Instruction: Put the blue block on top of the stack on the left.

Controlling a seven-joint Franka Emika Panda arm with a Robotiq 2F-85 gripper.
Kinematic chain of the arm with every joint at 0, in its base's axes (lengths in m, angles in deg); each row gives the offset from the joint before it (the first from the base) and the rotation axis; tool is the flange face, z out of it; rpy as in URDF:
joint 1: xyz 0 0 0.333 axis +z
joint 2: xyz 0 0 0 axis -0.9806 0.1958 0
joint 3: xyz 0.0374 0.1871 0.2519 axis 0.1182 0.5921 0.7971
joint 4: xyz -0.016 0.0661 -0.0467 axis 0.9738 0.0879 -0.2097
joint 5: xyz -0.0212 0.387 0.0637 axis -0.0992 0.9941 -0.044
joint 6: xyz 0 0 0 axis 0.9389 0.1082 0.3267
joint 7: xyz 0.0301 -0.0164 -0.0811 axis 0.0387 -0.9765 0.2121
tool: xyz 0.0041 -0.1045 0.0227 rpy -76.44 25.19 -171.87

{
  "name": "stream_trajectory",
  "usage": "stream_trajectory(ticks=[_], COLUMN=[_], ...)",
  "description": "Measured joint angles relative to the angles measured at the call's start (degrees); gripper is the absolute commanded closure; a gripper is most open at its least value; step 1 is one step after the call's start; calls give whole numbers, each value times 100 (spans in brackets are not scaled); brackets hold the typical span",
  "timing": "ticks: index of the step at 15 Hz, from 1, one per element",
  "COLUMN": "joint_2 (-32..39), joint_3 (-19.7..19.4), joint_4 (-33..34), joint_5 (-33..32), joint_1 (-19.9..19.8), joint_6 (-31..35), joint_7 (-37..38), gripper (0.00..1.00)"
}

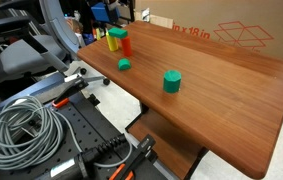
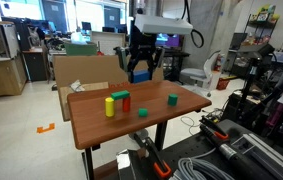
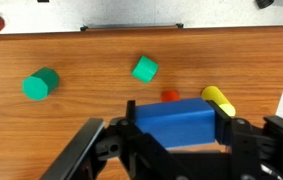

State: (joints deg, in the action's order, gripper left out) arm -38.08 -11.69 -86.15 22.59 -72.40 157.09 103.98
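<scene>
The gripper moves down next toward the green block (image 1: 117,32) on top of the red block and releases the blue block on it. That green piece tops the stack.
In the wrist view my gripper (image 3: 176,128) is shut on the blue block (image 3: 176,120) and holds it high above the wooden table (image 3: 81,60). The stack lies just beyond the blue block in that view: a red block (image 3: 169,96) with a green block on top, and a yellow block (image 3: 217,98), all partly or fully hidden by the blue block. In an exterior view the gripper (image 2: 141,70) hangs well above the table, behind the stack's yellow block (image 2: 109,106) and red block (image 2: 125,101). The stack (image 1: 119,41) also stands at the table's far left corner in an exterior view, where the gripper is out of frame.
A green cylinder (image 1: 171,82) (image 2: 172,99) (image 3: 40,85) and a small green piece (image 1: 124,64) (image 2: 142,112) (image 3: 145,68) stand on the table near the stack. Cardboard boxes (image 1: 231,30) stand behind the table. Cables (image 1: 21,130) and equipment lie beside it.
</scene>
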Motion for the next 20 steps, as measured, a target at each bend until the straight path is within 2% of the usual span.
stream_trajectory(ticks=[10, 20], joint_2=[449, 1331], joint_3=[-155, -103], joint_4=[1038, 1563], joint_5=[23, 31], joint_1=[-14, 181], joint_6=[-404, -933], joint_7=[11, -257], gripper=[56, 56])
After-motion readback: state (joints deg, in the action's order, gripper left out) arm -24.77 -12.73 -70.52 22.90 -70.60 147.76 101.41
